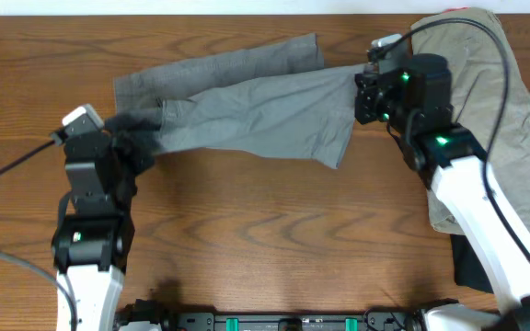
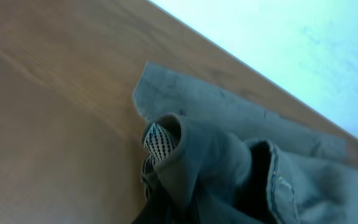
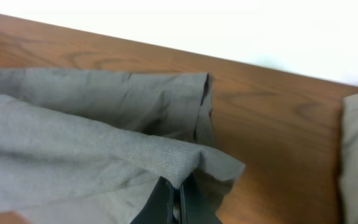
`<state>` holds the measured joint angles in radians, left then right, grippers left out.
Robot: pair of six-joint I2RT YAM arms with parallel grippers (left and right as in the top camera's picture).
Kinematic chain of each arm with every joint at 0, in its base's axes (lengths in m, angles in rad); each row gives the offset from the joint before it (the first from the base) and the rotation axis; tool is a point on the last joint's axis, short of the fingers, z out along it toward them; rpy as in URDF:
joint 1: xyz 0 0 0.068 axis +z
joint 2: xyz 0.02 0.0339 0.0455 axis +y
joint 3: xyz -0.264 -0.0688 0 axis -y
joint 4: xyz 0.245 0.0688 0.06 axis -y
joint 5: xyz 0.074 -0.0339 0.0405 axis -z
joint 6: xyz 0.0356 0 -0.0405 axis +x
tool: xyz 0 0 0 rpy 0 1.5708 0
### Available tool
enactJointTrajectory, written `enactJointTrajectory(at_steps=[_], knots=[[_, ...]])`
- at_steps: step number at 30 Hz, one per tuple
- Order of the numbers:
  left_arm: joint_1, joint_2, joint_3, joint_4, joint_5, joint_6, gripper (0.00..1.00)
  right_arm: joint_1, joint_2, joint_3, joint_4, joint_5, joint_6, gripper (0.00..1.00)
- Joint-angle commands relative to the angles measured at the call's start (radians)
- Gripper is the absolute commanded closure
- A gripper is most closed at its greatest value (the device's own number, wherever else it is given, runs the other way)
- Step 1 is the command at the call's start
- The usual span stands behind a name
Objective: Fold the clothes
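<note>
I will next lower my left gripper outward and let go of the shorts' waistband end over the lower layer's far strip [image 1: 144, 85] [image 2: 179, 91], which is outward and below my gripper and still uncovered.
The mid-grey shorts [image 1: 247, 110] lie stretched across the far middle of the table, one layer lifted over the other. My left gripper [image 1: 127, 142] is shut on their waistband end at the left; the left wrist view shows the bunched grey shorts [image 2: 229, 162] with a patterned inner lining, the fingers hidden under cloth. My right gripper [image 1: 364, 92] is shut on the leg hem at the right; the right wrist view shows my right gripper [image 3: 179, 196] with its fingers pinching a fold of the grey shorts [image 3: 104, 155]. The khaki-beige shorts [image 1: 513, 110] lie crumpled at the far right.
The right arm reaches over the khaki pair. A dark item [image 1: 472, 267] lies at the right edge under the arm. The table's far edge meets a white wall [image 3: 229, 25]. Bare wood [image 1: 274, 239] spans the table's near middle.
</note>
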<state>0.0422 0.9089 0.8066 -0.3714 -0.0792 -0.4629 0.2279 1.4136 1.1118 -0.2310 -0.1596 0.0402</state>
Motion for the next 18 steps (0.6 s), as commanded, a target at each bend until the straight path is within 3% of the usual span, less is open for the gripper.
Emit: enactJointTrajectory(at_steps=[1, 8, 18], knots=[[0.000, -0.079, 0.008, -0.066, -0.023, 0.017, 0.94, 0.008, -0.074, 0.014, -0.074, 0.014, -0.019, 0.99], [0.000, -0.131, 0.008, -0.158, -0.176, 0.017, 0.94, 0.004, -0.085, 0.014, -0.087, 0.043, -0.033, 0.99], [0.000, 0.127, 0.008, 0.101, -0.234, 0.018, 0.94, 0.009, 0.159, 0.014, 0.268, 0.010, -0.091, 0.99]])
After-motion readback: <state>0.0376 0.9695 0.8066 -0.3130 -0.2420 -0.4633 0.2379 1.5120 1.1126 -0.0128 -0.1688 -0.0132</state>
